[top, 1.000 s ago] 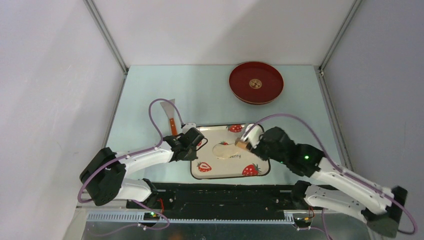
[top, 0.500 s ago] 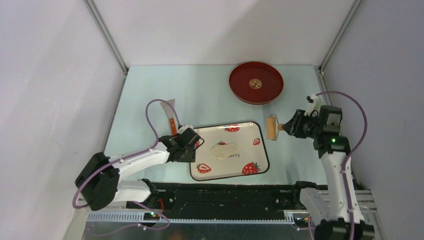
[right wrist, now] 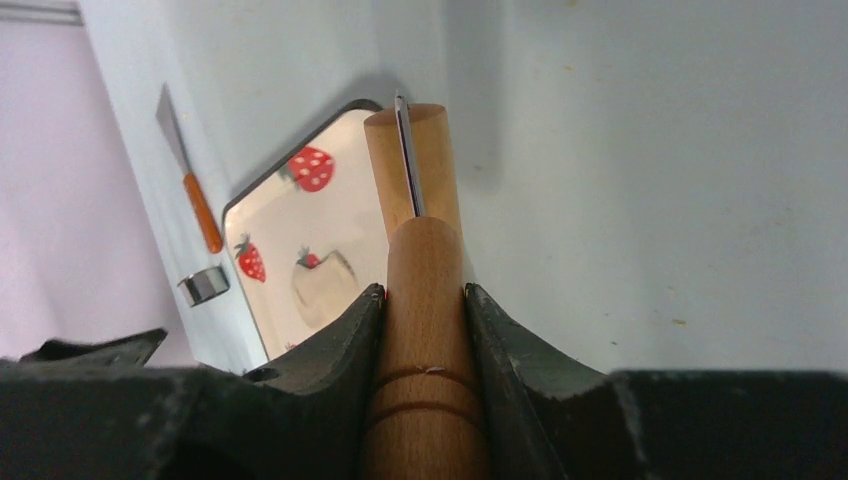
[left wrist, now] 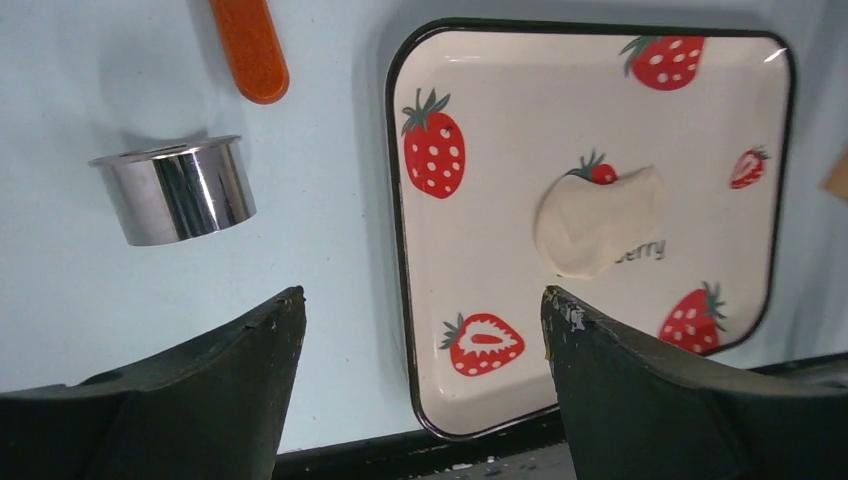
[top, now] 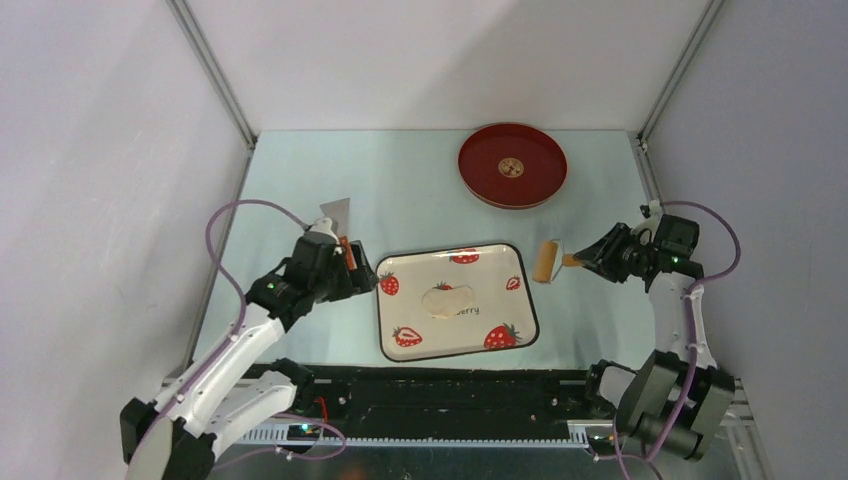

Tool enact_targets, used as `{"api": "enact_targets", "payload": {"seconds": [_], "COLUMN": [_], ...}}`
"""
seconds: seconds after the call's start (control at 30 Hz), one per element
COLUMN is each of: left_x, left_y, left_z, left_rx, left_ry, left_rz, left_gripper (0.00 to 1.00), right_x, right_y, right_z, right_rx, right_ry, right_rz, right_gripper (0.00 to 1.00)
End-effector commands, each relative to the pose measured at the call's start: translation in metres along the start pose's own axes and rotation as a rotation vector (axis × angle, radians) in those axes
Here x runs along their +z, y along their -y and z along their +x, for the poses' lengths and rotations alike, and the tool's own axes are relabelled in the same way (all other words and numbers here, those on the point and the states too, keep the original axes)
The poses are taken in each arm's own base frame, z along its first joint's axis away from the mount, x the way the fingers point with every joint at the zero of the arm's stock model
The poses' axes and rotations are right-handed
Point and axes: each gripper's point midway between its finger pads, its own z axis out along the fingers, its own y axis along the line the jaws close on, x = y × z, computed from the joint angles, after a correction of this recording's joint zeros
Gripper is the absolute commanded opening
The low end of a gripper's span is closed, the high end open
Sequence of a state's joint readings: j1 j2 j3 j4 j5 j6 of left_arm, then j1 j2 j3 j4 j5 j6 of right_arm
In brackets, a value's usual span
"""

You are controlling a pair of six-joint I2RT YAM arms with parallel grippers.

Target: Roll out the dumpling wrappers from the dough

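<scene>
My right gripper moves away from the strawberry plate next and brings the tan wooden roller down onto the table beside it. The dough already lies flattened.
The dough (top: 447, 300) is a small cream-white flattened lump near the middle of the strawberry plate (top: 420, 270). It also shows in the left wrist view as dough (left wrist: 598, 235) on the plate (left wrist: 500, 130). No dumpling wrappers are in view. My left gripper (top: 340, 270) hangs over the plate's left edge; in its wrist view the gripper (left wrist: 421, 295) is open with nothing between the fingers. My right gripper (top: 592, 258) is shut on the handle of the tan wooden roller (top: 545, 260), just right of the plate. The right wrist view shows the gripper (right wrist: 424, 290) clamping the roller (right wrist: 412, 160).
A steel ring cutter (left wrist: 180, 190) stands on the table left of the plate. A scraper with an orange handle (left wrist: 250, 45) lies behind it, its blade (top: 338, 210) pointing to the back. A red round tray (top: 512, 165) sits at the back right.
My left gripper has opened and drawn back left from the plate's edge. My right arm has carried the roller off the dough to the plate's right side.
</scene>
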State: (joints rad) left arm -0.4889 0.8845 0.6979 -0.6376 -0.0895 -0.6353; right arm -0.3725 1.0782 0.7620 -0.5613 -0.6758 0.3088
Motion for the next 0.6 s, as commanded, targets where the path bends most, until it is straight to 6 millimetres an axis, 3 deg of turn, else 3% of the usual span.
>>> {"api": "enact_targets", "payload": {"seconds": [0.0,0.2,0.23,0.4,0.43,0.5,0.57], "left_x": [-0.015,-0.016,-0.015,-0.010,-0.010,-0.009,-0.010], "left_y": [0.010,-0.012,-0.015,-0.041,-0.046,-0.056,-0.063], "left_z": [-0.013,-0.024,-0.025,-0.027,-0.024,-0.022,-0.023], "left_rx": [-0.024,-0.136,-0.146,-0.187,-0.184,-0.187,-0.191], "left_ry": [0.002,0.022,0.025,0.044,0.036,0.031,0.032], "left_rz": [0.126,0.118,0.111,0.018,-0.006,-0.061,-0.108], "left_gripper": [0.90,0.90,0.90,0.89,0.88,0.87,0.85], "right_x": [0.012,0.020,0.020,0.014,0.011,0.003,-0.006], "right_y": [0.024,0.054,0.061,0.101,0.109,0.119,0.124], "right_z": [-0.021,-0.023,-0.025,-0.018,-0.019,-0.021,-0.027], "right_rx": [0.029,0.062,0.068,0.107,0.110,0.118,0.117], "right_ry": [0.060,0.056,0.067,0.064,0.075,0.102,0.143], "right_rz": [0.053,0.158,0.202,0.421,0.472,0.543,0.594], "right_gripper": [0.00,0.30,0.40,0.69,0.83,0.97,0.99]}}
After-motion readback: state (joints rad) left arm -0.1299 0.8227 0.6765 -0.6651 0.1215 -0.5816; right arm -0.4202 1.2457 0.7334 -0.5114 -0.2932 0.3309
